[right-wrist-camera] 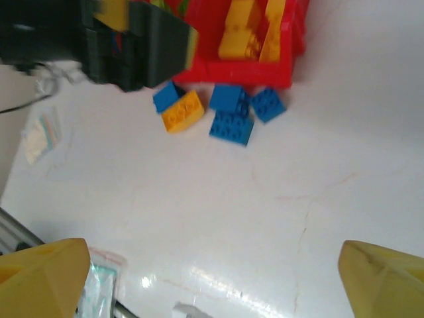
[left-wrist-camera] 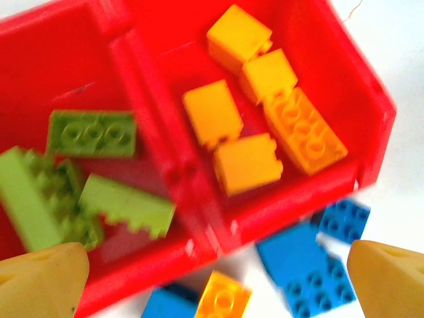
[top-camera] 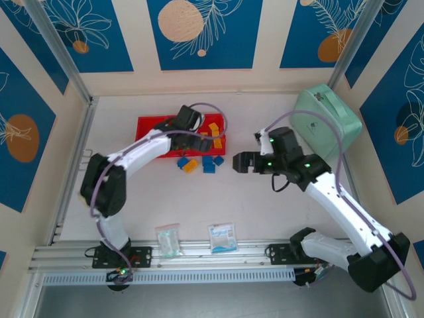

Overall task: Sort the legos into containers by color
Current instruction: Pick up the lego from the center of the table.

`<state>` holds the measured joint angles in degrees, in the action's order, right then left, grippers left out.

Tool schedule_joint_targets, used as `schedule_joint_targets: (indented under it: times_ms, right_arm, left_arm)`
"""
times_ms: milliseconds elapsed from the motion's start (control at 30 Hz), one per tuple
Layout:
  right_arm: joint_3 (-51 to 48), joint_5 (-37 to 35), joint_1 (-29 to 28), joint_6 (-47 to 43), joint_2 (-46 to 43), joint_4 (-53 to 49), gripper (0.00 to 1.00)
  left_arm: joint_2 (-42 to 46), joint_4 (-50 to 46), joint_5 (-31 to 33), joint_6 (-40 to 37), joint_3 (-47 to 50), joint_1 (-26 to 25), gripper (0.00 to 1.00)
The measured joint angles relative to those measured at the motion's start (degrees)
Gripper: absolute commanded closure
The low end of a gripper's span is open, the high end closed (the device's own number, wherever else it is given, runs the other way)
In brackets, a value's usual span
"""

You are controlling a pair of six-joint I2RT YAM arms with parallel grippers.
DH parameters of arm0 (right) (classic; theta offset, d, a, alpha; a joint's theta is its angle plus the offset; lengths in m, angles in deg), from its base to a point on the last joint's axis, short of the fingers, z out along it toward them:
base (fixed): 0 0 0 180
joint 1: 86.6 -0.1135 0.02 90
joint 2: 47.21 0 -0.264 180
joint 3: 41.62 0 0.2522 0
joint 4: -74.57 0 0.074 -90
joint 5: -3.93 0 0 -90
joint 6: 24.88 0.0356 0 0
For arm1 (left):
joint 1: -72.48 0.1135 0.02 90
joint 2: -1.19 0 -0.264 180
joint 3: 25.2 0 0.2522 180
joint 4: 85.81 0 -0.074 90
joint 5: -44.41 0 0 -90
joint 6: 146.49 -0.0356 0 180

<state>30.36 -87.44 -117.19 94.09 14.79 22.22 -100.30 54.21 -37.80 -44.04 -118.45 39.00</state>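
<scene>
The front studded blue lego lies farthest of the blue ones from the tray's rim, so my right gripper crosses the bare table and lowers over it next.
The red tray lies at the back left, with my left arm partly across it. Green legos sit in its middle bin and orange legos in its right bin. My left gripper hovers open over the tray's front rim with nothing between its fingers. In front of the tray, loose on the table, lie an orange lego and several blue legos. My right gripper stands open and holds nothing, to the right of that cluster. In the right wrist view the blue legos lie far ahead.
A mint green zip case stands at the back right. Two clear packets lie by the front rail. Bare white table stretches between my right gripper and the loose bricks.
</scene>
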Motion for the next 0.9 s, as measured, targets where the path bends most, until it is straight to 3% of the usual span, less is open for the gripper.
schedule_joint_targets:
  times_ms: [267, 533, 700, 900]
  right_arm:
    - [5.3, -12.8, -13.3, 13.7, 25.9, -1.2, 0.01]
    - [24.7, -18.4, -16.4, 19.9, 47.9, -1.5, 0.04]
    - [30.4, -19.5, -16.4, 22.1, 55.8, -2.0, 0.10]
    - [33.3, -22.3, -16.4, 22.8, 58.8, -5.2, 0.12]
  left_arm:
    - [31.0, 2.8, 9.0, 8.4, 30.2, 0.3, 0.01]
    - [63.0, -0.5, 14.6, 13.3, 43.7, 2.4, 0.01]
    - [70.7, -4.8, 16.2, 14.8, 46.1, 2.7, 0.01]
    - [75.3, -8.8, 16.2, 16.1, 47.5, 2.7, 0.01]
